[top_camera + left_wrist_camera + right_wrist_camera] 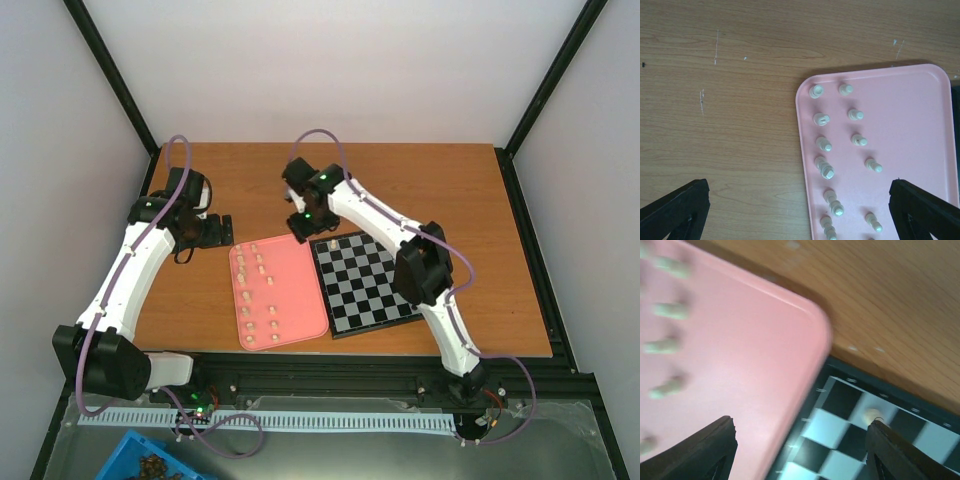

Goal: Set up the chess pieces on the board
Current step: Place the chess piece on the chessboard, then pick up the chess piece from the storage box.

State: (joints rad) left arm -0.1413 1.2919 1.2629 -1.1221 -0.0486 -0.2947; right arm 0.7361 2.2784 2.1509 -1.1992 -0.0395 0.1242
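Note:
The right gripper comes down, back and to the left in the top view next, onto the board-side column's middle piece [270,281], which stands below it with bare tray around.
Several cream chess pieces [258,290] stand in two columns on a pink tray [300,300], left of the board [375,290]. In the left wrist view the pieces [822,119] show on the tray [910,125]. My left gripper [222,232] is open and empty above the tray's far left corner, its fingers [680,210] wide apart. My right gripper [303,228] is open and empty over the gap between tray and board. One cream piece [871,415] stands on a white square at the board's far left corner [840,440], beside my right fingertip [900,450]; it also shows in the top view [333,243].
A blue bin [150,462] with dark pieces sits below the table's near edge at the left. A black frame rail [330,365] runs along the near edge. Bare wooden table [440,190] lies behind and to the right of the board.

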